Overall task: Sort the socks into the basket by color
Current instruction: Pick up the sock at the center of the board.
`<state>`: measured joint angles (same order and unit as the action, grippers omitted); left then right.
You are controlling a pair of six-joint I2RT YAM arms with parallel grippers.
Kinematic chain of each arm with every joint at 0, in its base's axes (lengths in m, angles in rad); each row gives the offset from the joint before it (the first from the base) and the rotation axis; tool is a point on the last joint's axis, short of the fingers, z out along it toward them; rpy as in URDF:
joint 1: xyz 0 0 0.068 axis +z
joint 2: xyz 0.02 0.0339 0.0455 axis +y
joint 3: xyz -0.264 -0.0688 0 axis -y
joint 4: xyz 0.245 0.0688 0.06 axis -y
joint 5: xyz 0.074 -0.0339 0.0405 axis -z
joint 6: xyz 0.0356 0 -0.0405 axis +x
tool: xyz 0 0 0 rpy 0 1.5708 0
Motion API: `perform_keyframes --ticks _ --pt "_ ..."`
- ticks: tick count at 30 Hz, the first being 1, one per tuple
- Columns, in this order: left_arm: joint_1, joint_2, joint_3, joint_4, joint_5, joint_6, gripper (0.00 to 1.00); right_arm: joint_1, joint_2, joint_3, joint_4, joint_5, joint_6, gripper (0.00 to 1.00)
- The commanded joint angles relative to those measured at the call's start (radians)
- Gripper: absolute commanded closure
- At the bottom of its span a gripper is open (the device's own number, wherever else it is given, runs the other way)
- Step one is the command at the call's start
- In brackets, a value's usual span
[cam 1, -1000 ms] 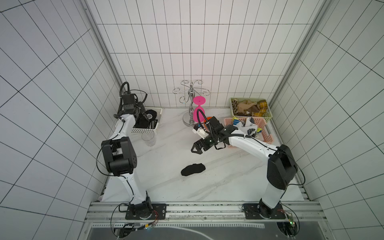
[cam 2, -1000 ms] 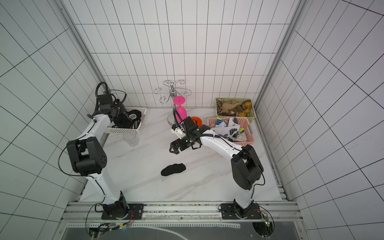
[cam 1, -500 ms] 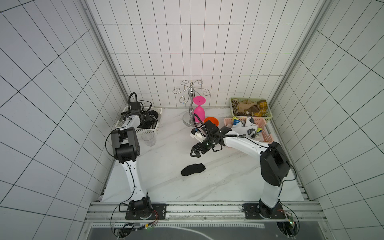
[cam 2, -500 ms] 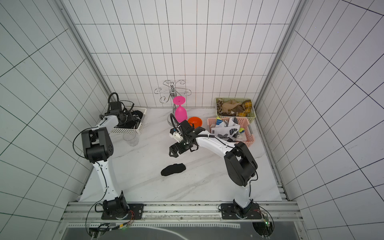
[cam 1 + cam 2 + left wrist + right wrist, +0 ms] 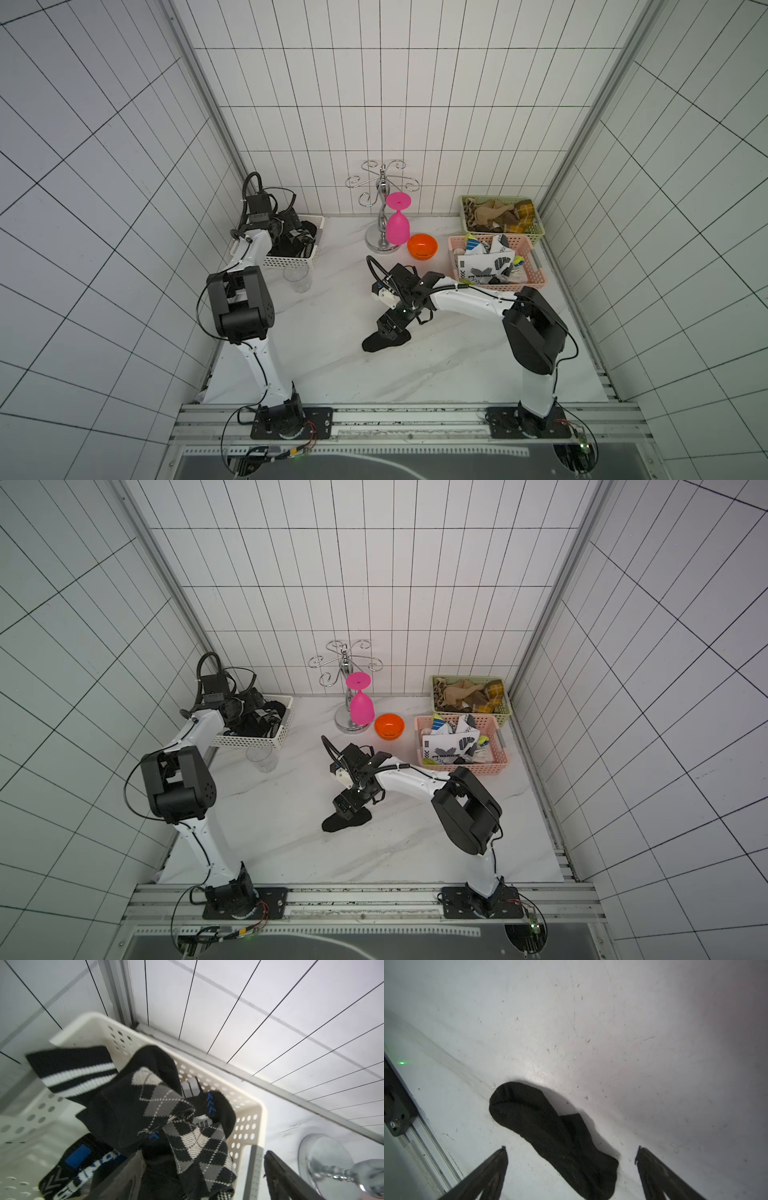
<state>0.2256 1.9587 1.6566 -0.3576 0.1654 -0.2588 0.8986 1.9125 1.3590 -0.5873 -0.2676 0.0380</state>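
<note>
My left gripper swings back from the white basket [image 5: 291, 262] toward my right gripper next, turning onto the black sock's rounded end [image 5: 372, 345], since its fingers straddle the sock's other end.
One plain black sock [image 5: 380, 343] [image 5: 340, 821] [image 5: 550, 1132] lies flat on the white marble table. My right gripper [image 5: 392, 327] [image 5: 571, 1148] hangs just over it, open, with a finger on either side of one end and no grip. My left gripper [image 5: 291, 232] [image 5: 202, 1153] is open over the white basket [image 5: 291, 262] [image 5: 261, 1109] at the back left. That basket holds several black socks [image 5: 158, 1105], some argyle, striped or blue-marked. White printed socks [image 5: 484, 264] fill the pink basket [image 5: 536, 279]. Brown socks [image 5: 494, 214] fill the green basket [image 5: 498, 232].
A chrome glass rack [image 5: 381, 199] with a pink wine glass [image 5: 397, 226] stands at the back middle, an orange bowl [image 5: 422, 246] beside it. A clear cup [image 5: 297, 280] stands in front of the white basket. Tiled walls close in three sides.
My left gripper has opened over the white basket. My right gripper has come down and toward the table's front, from mid-table to just over the black sock.
</note>
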Motion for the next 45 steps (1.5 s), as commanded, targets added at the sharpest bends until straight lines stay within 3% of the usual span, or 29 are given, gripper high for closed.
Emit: perform_keyframes --ticks 1,6,8,10,12,17,21,32,40,45 --pt "0.004 -0.105 -0.04 0.068 0.018 -0.024 0.09 0.043 0.026 -0.079 -0.01 0.1 0.0 0.07" --pt "0.0 -0.235 -0.133 0.11 0.044 -0.049 0.1 0.077 0.047 -0.137 0.035 0.226 0.043 0.19" --pt "-0.007 -0.289 -0.171 0.112 0.051 -0.054 0.1 0.086 0.051 -0.151 0.049 0.261 0.06 0.4" --pt "-0.019 -0.348 -0.219 0.115 0.056 -0.059 0.1 0.086 0.047 -0.16 0.051 0.291 0.078 0.77" --pt "-0.036 -0.405 -0.262 0.116 0.069 -0.06 0.11 0.086 0.027 -0.163 0.051 0.316 0.087 1.0" --pt "-0.123 -0.567 -0.392 0.131 0.126 -0.066 0.11 0.051 -0.095 -0.095 0.024 0.264 0.082 1.0" --pt "-0.23 -0.694 -0.512 0.175 0.214 -0.09 0.08 -0.031 -0.198 -0.001 0.004 0.098 0.08 1.0" --pt "-0.578 -0.868 -0.809 0.42 0.374 -0.225 0.05 -0.159 -0.249 0.228 -0.02 -0.149 0.058 1.0" --pt "-0.648 -0.854 -0.888 0.494 0.403 -0.252 0.04 -0.213 -0.281 0.289 0.01 -0.293 0.056 1.0" --pt "-0.652 -0.787 -0.867 0.509 0.45 -0.256 0.15 -0.222 -0.28 0.319 0.014 -0.363 0.056 1.0"
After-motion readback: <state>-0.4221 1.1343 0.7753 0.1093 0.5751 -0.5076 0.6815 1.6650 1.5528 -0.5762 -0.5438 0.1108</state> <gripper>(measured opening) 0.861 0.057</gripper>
